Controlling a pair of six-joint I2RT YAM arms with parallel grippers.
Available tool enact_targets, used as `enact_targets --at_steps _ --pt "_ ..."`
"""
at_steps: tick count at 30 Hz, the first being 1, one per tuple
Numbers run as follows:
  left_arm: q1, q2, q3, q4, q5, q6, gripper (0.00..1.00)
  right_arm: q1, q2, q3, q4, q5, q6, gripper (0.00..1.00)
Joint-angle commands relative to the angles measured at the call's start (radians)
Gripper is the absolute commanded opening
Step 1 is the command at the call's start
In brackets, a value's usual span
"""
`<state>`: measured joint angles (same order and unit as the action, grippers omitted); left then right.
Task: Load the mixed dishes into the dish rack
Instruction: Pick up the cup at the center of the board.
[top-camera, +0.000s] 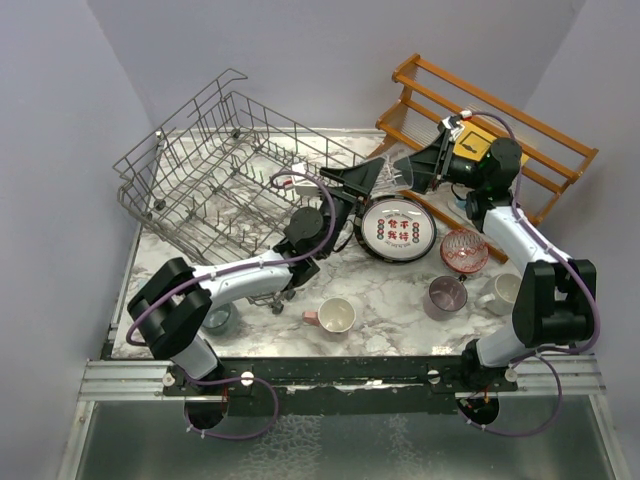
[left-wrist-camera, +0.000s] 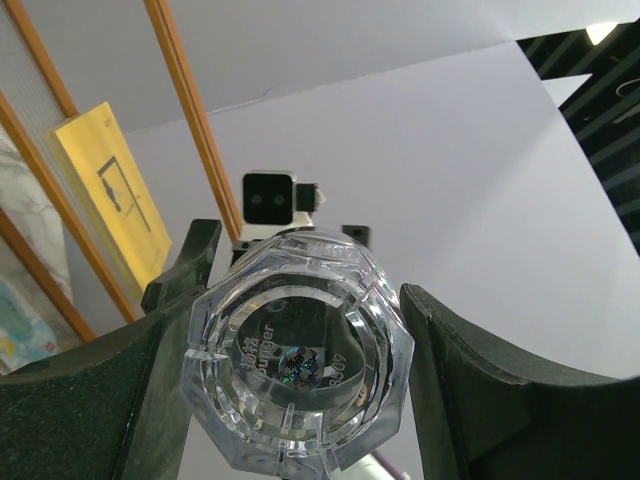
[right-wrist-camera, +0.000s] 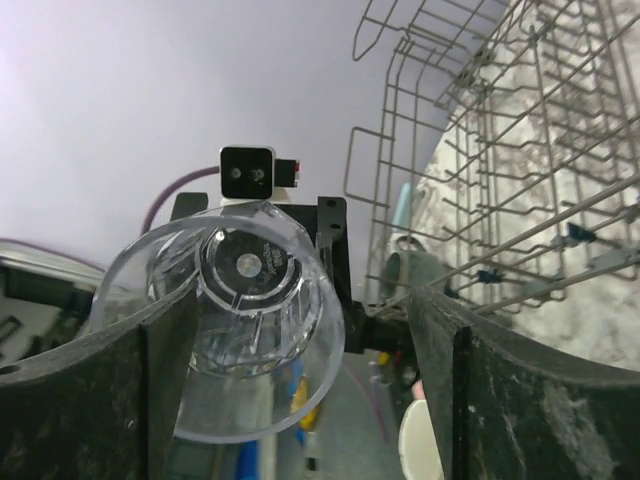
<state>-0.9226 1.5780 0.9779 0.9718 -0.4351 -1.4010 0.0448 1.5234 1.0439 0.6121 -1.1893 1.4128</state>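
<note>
The rack's far corner is empty. My left gripper will next swing to the left in the top view, tip the glass (top-camera: 386, 172) rim-down and lower it in there.
A clear glass (top-camera: 386, 172) lies sideways in mid-air between my two grippers, right of the dish rack (top-camera: 215, 175). My left gripper (top-camera: 366, 181) is shut on its thick faceted base (left-wrist-camera: 298, 370), with a finger against each side. The right gripper (top-camera: 414, 170) stands open just off the rim end (right-wrist-camera: 250, 330): the glass is beyond its fingertips. On the table are the black-rimmed plate (top-camera: 397, 228), a red bowl (top-camera: 464, 250), a mauve mug (top-camera: 445, 297), a cream mug (top-camera: 503, 293), a pink mug (top-camera: 335, 315) and a grey-teal mug (top-camera: 220, 318).
The grey wire dish rack (right-wrist-camera: 500, 150) stands tilted at the back left. An orange-brown wooden shelf (top-camera: 500, 120) with a yellow sheet (top-camera: 475, 145) on it stands at the back right, just behind my right arm. Grey walls close in both sides.
</note>
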Motion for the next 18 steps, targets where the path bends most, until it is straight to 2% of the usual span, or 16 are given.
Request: enact_targets --at_steps 1,3,7,10,14,18 --pt "0.035 -0.067 -0.052 0.088 -0.012 0.053 0.01 0.000 -0.042 0.011 -0.030 -0.029 -0.172 0.92" --pt "0.068 -0.089 -0.086 0.096 0.004 0.052 0.00 -0.003 -0.059 0.008 -0.085 -0.040 -0.276 0.99" --pt "0.137 -0.143 -0.151 0.082 0.051 0.055 0.00 -0.015 -0.078 0.005 -0.107 -0.081 -0.421 1.00" --pt "0.209 -0.176 -0.178 0.052 0.141 0.083 0.00 -0.020 -0.094 0.030 -0.190 -0.107 -0.598 1.00" --pt "0.362 -0.217 -0.180 -0.112 0.327 0.118 0.00 -0.020 -0.131 0.045 -0.397 -0.134 -0.920 1.00" --pt "0.525 -0.254 -0.100 -0.414 0.481 0.252 0.00 -0.020 -0.186 0.020 -0.613 -0.080 -1.245 1.00"
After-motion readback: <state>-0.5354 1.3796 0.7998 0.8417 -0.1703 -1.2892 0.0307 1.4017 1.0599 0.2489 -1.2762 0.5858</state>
